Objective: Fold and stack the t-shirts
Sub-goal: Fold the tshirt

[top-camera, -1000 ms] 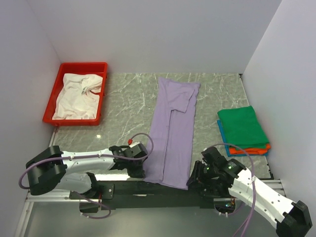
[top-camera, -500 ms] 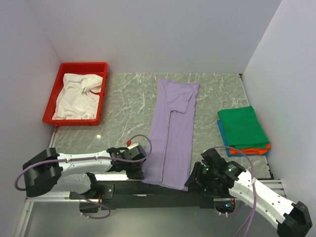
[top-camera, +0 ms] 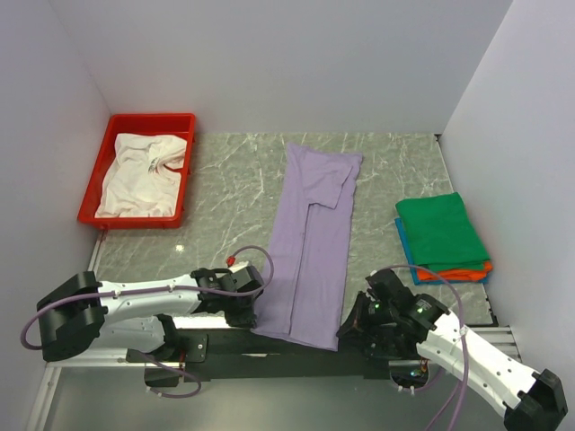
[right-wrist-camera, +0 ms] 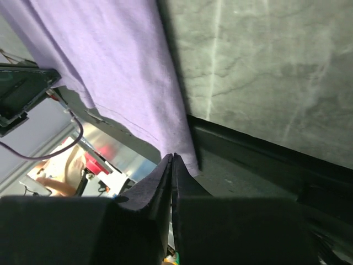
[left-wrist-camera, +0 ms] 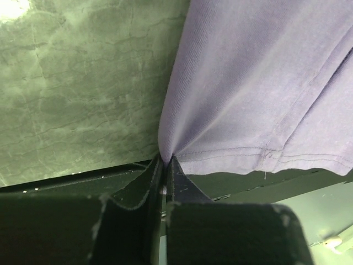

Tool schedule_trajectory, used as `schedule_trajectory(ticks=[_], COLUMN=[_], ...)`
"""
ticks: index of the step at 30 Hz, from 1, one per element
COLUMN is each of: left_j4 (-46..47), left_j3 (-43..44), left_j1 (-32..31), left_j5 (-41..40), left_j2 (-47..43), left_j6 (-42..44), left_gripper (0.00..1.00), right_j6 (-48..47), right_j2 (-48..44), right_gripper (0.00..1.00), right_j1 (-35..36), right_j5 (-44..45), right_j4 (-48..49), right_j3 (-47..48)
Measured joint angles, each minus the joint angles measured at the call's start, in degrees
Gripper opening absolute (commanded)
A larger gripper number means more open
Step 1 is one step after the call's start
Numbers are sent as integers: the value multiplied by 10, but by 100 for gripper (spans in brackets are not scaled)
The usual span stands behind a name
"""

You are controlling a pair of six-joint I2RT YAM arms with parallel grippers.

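My left gripper lifts the hem corner it holds next, carries it outward to the t-shirt's far part (top-camera: 289, 192) and releases, since the cloth is still long.
A long pale lavender t-shirt (top-camera: 310, 242), folded lengthwise, lies down the middle of the marble table, its near hem hanging over the front edge. My left gripper (top-camera: 254, 316) is shut on the hem's left corner; in the left wrist view the lavender t-shirt (left-wrist-camera: 259, 83) bunches into the closed tips of the left gripper (left-wrist-camera: 164, 160). My right gripper (top-camera: 346, 328) is shut at the hem's right corner; in the right wrist view the lavender t-shirt (right-wrist-camera: 110, 66) runs down into the tips of the right gripper (right-wrist-camera: 172, 157). Green (top-camera: 440, 232), orange (top-camera: 458, 269) and blue (top-camera: 406, 244) t-shirts lie stacked at the right.
A red tray (top-camera: 153, 118) at the back left holds a crumpled white t-shirt (top-camera: 139, 175). White walls close in the table on the left, back and right. The black front rail (top-camera: 225, 346) runs under both grippers.
The right gripper has closed on the hem's right corner. The left gripper has drawn its corner a little nearer and to the left, sliding the shirt's near end over the front edge.
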Motion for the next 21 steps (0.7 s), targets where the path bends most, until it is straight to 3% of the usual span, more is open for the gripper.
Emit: schedule_trajectory(ticks=[3, 4, 7, 15, 21], left_j4=[-8, -10, -12, -12, -12], left_j3=[6, 8, 10, 10, 10], left_j1=[0, 0, -1, -1, -1], left_j5=[0, 0, 0, 0, 0], left_j2=[0, 0, 0, -1, -1], left_j6=[4, 5, 8, 8, 8], left_gripper=[1, 1, 1, 1, 1], right_j6=[-3, -6, -14, -21, 10], right_j2=[0, 0, 1, -1, 19], right_gripper=[16, 29, 55, 56, 54], right_j1=[0, 0, 0, 13, 79], right_j5=[7, 11, 23, 25, 35], right_j4=[0, -2, -18, -34, -15], right_j3=[7, 10, 24, 25, 21])
